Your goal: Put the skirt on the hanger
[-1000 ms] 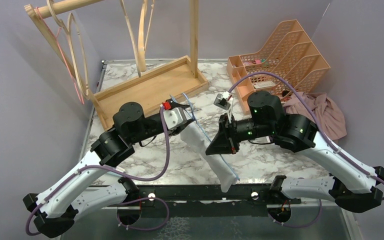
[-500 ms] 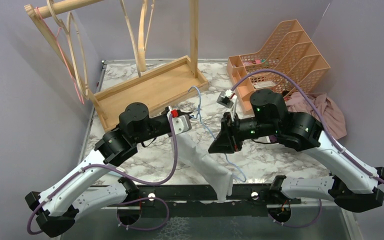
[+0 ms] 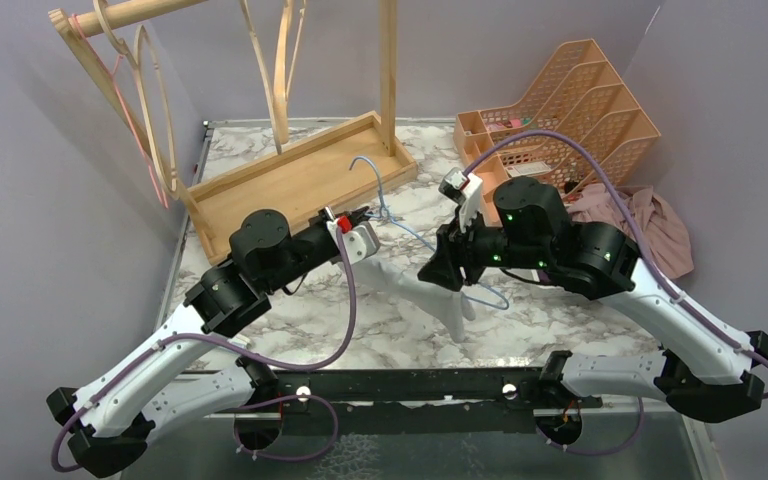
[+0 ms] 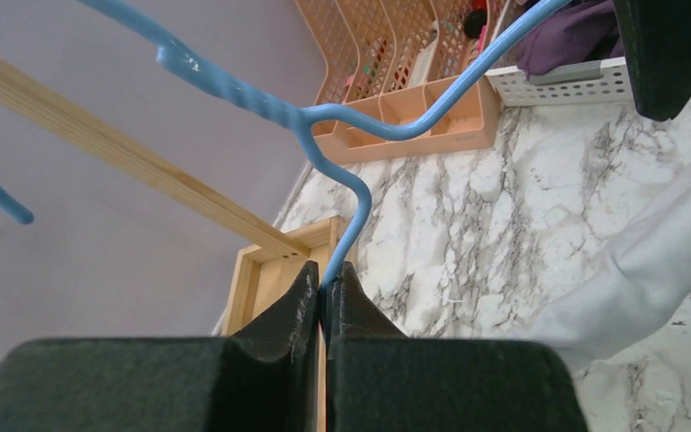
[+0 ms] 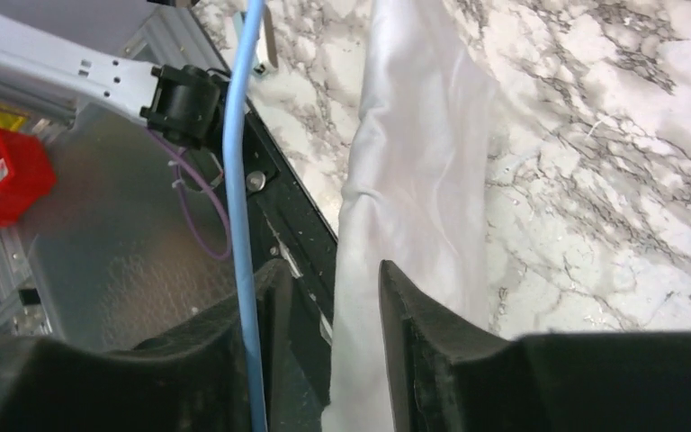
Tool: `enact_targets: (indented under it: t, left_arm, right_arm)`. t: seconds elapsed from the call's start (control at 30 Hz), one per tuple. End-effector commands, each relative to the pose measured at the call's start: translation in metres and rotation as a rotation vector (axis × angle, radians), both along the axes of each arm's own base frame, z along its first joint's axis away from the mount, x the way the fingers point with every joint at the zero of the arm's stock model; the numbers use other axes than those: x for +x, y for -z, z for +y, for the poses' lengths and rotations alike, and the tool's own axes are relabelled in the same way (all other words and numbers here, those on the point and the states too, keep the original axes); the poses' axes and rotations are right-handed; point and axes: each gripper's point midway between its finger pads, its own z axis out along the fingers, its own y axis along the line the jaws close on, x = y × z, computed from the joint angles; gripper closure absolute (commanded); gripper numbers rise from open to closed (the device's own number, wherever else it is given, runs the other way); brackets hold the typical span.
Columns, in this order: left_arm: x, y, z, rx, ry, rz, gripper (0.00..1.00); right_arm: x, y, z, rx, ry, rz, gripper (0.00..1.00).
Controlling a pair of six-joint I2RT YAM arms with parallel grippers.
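The robot should next move its right gripper to the right in the top view, off the skirt's fold to the hanger's bent end (image 3: 503,301) past the skirt.
The blue wire hanger (image 3: 385,212) is held over the table's middle, with its hook toward the wooden tray. My left gripper (image 3: 365,225) is shut on the wire just below the twisted neck (image 4: 328,274). The white skirt (image 3: 425,295) hangs bunched from the hanger's lower wire and trails onto the marble. It shows at the right edge of the left wrist view (image 4: 657,261). My right gripper (image 3: 438,272) is open, and its fingers straddle a fold of the skirt (image 5: 414,180) without pinching it. The blue wire (image 5: 238,180) passes in front of its left finger.
A wooden rack with a tray base (image 3: 300,175) stands at the back left. An orange mesh organizer (image 3: 560,100) stands at the back right, with a mauve cloth (image 3: 640,225) beside it. A black rail (image 3: 410,385) runs along the table's front edge.
The left gripper turned the hanger so its hook swung toward the back. The skirt was drawn off the front rail onto the table. The right gripper shifted slightly back with it.
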Motion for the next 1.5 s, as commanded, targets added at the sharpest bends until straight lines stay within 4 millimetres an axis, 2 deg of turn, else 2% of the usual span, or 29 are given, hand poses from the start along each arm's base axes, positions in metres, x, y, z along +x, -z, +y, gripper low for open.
enact_targets:
  t: [0.0, 0.13, 0.27, 0.57, 0.63, 0.7, 0.77, 0.8, 0.9, 0.97, 1.07, 1.23, 1.33, 1.47]
  left_arm:
    - [0.010, -0.032, 0.020, 0.009, -0.095, -0.161, 1.00]
    - [0.017, -0.032, 0.025, 0.071, -0.130, -0.198, 1.00]
    - [0.021, -0.036, 0.027, 0.100, -0.148, -0.213, 1.00]
    - [0.023, -0.050, 0.029, 0.101, -0.160, -0.238, 1.00]
    - [0.024, -0.050, 0.030, 0.105, -0.166, -0.238, 1.00]
    - [0.024, -0.048, 0.031, 0.109, -0.172, -0.234, 1.00]
    - [0.024, -0.047, 0.031, 0.114, -0.173, -0.229, 1.00]
    - [0.025, -0.045, 0.031, 0.119, -0.175, -0.223, 1.00]
    - [0.027, -0.043, 0.032, 0.130, -0.186, -0.216, 1.00]
    - [0.028, -0.042, 0.034, 0.138, -0.195, -0.218, 1.00]
    - [0.026, -0.044, 0.037, 0.139, -0.196, -0.229, 1.00]
    - [0.025, -0.045, 0.039, 0.141, -0.200, -0.235, 1.00]
    - [0.024, -0.048, 0.039, 0.129, -0.201, -0.235, 1.00]
    - [0.023, -0.051, 0.042, 0.134, -0.205, -0.243, 1.00]
  right_arm:
    - [0.012, -0.014, -0.014, -0.016, 0.064, -0.098, 0.50]
    - [0.011, -0.018, -0.021, -0.003, 0.066, -0.135, 0.42]
    - [0.012, -0.014, -0.028, -0.033, 0.070, -0.156, 0.40]
    - [0.017, 0.016, -0.038, -0.147, 0.066, -0.174, 0.41]
    - [0.018, 0.018, -0.040, -0.155, 0.076, -0.170, 0.50]
    - [0.018, 0.017, -0.040, -0.146, 0.080, -0.174, 0.63]
    - [0.019, 0.013, -0.040, -0.122, 0.093, -0.180, 0.71]
    - [0.019, 0.011, -0.041, -0.110, 0.099, -0.186, 0.71]
    - [0.017, 0.005, -0.042, -0.077, 0.101, -0.201, 0.55]
    - [0.017, 0.002, -0.046, -0.060, 0.111, -0.215, 0.49]
    - [0.014, -0.002, -0.050, -0.036, 0.112, -0.232, 0.51]
    - [-0.007, -0.010, -0.047, 0.045, 0.007, -0.236, 0.62]
    - [-0.011, -0.005, -0.047, 0.042, -0.014, -0.228, 0.61]
    - [-0.003, 0.005, -0.053, -0.001, 0.040, -0.232, 0.57]
